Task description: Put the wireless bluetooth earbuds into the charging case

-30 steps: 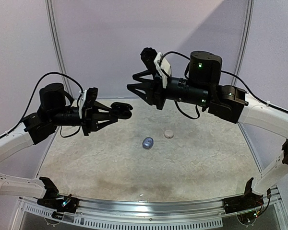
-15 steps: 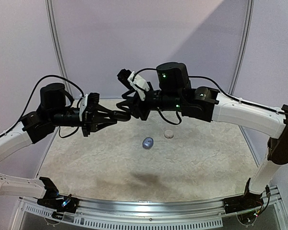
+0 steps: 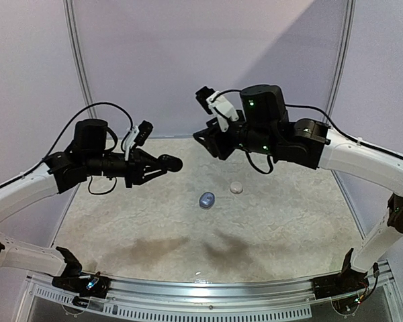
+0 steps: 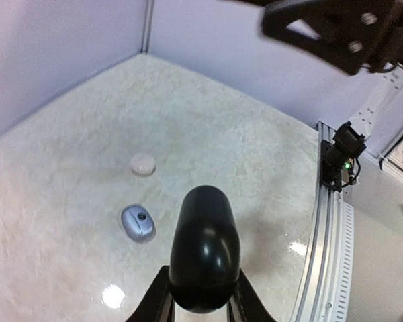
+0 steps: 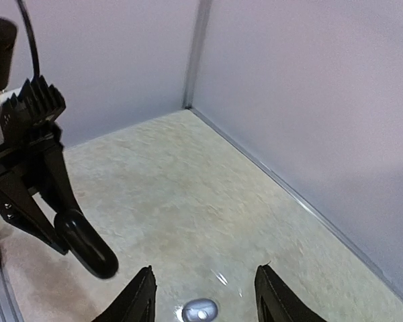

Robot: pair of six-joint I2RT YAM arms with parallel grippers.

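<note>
My left gripper will next move down onto the bare tabletop beside the silvery-blue case and let go of the black oval charging case [image 3: 169,162] there, because that spot is clear.
My left gripper [image 3: 158,164] is shut on a glossy black oval charging case [image 3: 169,162], held level in the air over the left half of the table. In the left wrist view the black case [image 4: 203,247] sticks out forward from between the fingers, its lid closed. My right gripper [image 3: 201,139] hangs open and empty up and to the right of it, apart from it; its fingertips [image 5: 146,274] frame the silvery-blue case. A closed silvery-blue case [image 3: 207,199] and a small white round case [image 3: 236,188] lie mid-table. The earbuds are not in view.
Pale walls enclose the table at the back and sides, with a metal post in the far corner [image 5: 196,47]. An aluminium rail [image 3: 208,295] runs along the near edge. The mottled tabletop [image 3: 269,235] lies bare around the two small cases.
The right gripper came in against the black case half a second ago, then drew back up and to the right with its jaws wider. The left wrist has turned and shifted slightly.
</note>
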